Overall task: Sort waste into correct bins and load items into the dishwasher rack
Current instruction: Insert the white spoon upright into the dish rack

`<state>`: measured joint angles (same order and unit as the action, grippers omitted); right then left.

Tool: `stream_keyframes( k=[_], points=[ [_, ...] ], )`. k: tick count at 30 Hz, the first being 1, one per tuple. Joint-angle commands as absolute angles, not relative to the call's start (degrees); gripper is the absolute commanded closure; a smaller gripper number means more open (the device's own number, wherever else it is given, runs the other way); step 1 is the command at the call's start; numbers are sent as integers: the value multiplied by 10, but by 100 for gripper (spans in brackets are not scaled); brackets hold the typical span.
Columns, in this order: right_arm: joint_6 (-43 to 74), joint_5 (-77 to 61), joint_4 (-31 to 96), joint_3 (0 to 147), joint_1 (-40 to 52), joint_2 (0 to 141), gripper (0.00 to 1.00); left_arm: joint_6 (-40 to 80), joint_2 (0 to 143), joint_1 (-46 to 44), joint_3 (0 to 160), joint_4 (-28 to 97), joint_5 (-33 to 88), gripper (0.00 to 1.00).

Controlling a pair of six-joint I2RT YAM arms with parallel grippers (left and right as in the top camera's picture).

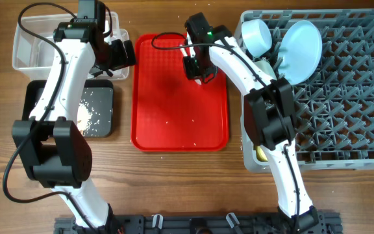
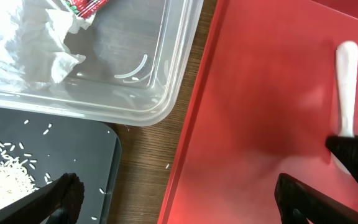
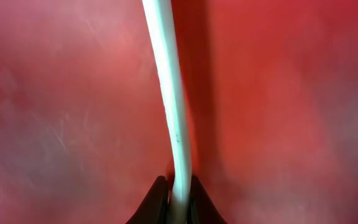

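My right gripper should rise next and move right in the overhead view, over the grey rack's wires, to release the utensil (image 3: 169, 93).
My right gripper (image 1: 200, 71) is shut on a white plastic utensil (image 3: 169, 93) over the far part of the red tray (image 1: 180, 117); I cannot tell whether it is the spoon or the fork. The utensil also shows in the left wrist view (image 2: 347, 81). My left gripper (image 2: 182, 199) is open and empty above the gap between the black tray (image 2: 73, 149) and the red tray. The clear tub (image 2: 166, 68) holds the crumpled napkin (image 2: 23, 43) and the red wrapper (image 2: 86, 6). Beige food scraps (image 1: 86, 114) lie in the black tray. The grey rack (image 1: 343, 97) holds the blue plate (image 1: 300, 49) and a blue bowl (image 1: 258, 36).
A yellowish thing (image 1: 260, 154) shows at the rack's near left corner, partly hidden by my right arm. A few crumbs lie scattered on the red tray and the wooden table (image 2: 145, 162). A black rail (image 1: 193, 224) runs along the table's front edge.
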<state>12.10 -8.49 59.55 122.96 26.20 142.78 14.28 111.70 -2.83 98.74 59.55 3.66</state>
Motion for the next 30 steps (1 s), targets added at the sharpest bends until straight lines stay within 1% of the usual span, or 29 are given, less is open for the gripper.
stream_keyframes(
  k=[1, 5, 8, 10, 12, 14, 15, 16, 22, 27, 28, 29, 30],
  points=[
    [120, -69, 620, 1217, 264, 1336, 96, 146, 1109, -27, 992, 595, 31, 0],
    [126, -8, 703, 1217, 260, 1168, 96, 146, 1109, -27, 992, 595, 31, 0],
    [235, 104, 786, 1217, 236, 1060, 96, 146, 1109, -27, 992, 595, 31, 0],
    [315, 136, 840, 1217, 203, 1021, 96, 146, 1109, -27, 992, 595, 31, 0],
    [379, 144, 890, 1214, 164, 1008, 96, 146, 1109, -27, 992, 595, 31, 0],
    [383, 142, 922, 1200, 140, 1011, 96, 146, 1109, -27, 992, 595, 31, 0],
    [385, 136, 921, 1181, 136, 1009, 96, 146, 1109, -27, 992, 595, 31, 0],
    [412, 130, 921, 1146, 133, 1009, 96, 146, 1109, -27, 992, 595, 31, 0],
    [613, 135, 914, 992, 133, 1009, 95, 146, 1109, -27, 992, 595, 31, 0],
    [682, 103, 886, 914, 133, 1009, 96, 146, 1109, -27, 992, 595, 31, 0],
    [679, 94, 868, 886, 133, 1009, 78, 146, 1109, -27, 992, 595, 31, 0],
    [671, 91, 856, 876, 133, 1009, 53, 146, 1109, -27, 992, 595, 31, 0],
    [651, 91, 842, 863, 133, 1009, 40, 146, 1109, -27, 992, 595, 31, 0]
  ],
)
